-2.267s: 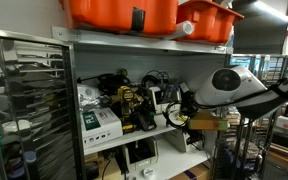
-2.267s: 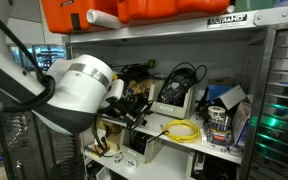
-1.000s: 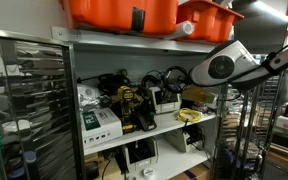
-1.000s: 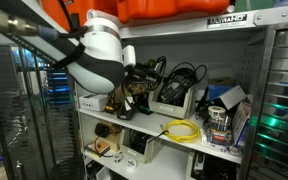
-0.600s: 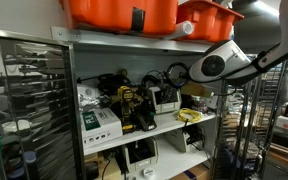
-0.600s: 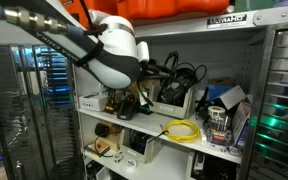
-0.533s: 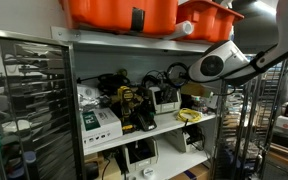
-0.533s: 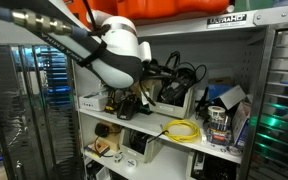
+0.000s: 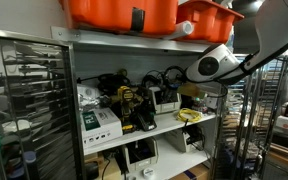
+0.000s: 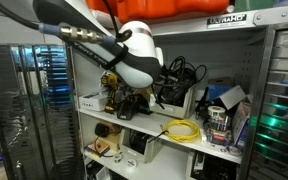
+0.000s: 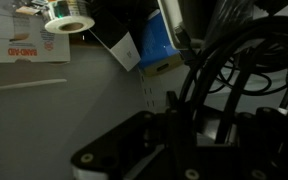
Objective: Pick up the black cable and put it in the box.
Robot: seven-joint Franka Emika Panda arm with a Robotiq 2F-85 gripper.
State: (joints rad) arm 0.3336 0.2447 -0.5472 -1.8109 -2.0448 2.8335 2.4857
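Note:
My gripper needs to carry the black cable outward next and let it go over the white box (image 9: 166,98) (image 11: 189,20), because that box is still outward of the gripper's fingers.
The black cable (image 10: 188,77) is a loose coil held in my gripper over a white box (image 10: 173,104) on the middle shelf. It also shows in an exterior view (image 9: 173,76) and fills the right of the wrist view (image 11: 234,60). My gripper (image 10: 168,71) reaches into the shelf and is right at the coil, also seen in an exterior view (image 9: 183,79). In the wrist view the gripper (image 11: 174,135) is a dark shape among the cable loops. Its fingers are closed on a strand.
Orange bins (image 9: 121,12) sit on the top shelf. A yellow cable (image 10: 183,130) lies on the shelf beside the box. A blue box (image 11: 156,45) and a tape roll (image 11: 68,20) are nearby. Power tools (image 9: 129,105) and boxes crowd the shelf. A wire rack (image 9: 24,100) stands beside it.
The arm has swung up and in toward the white box. The gripper still holds the coil. The cable has moved along with the gripper.

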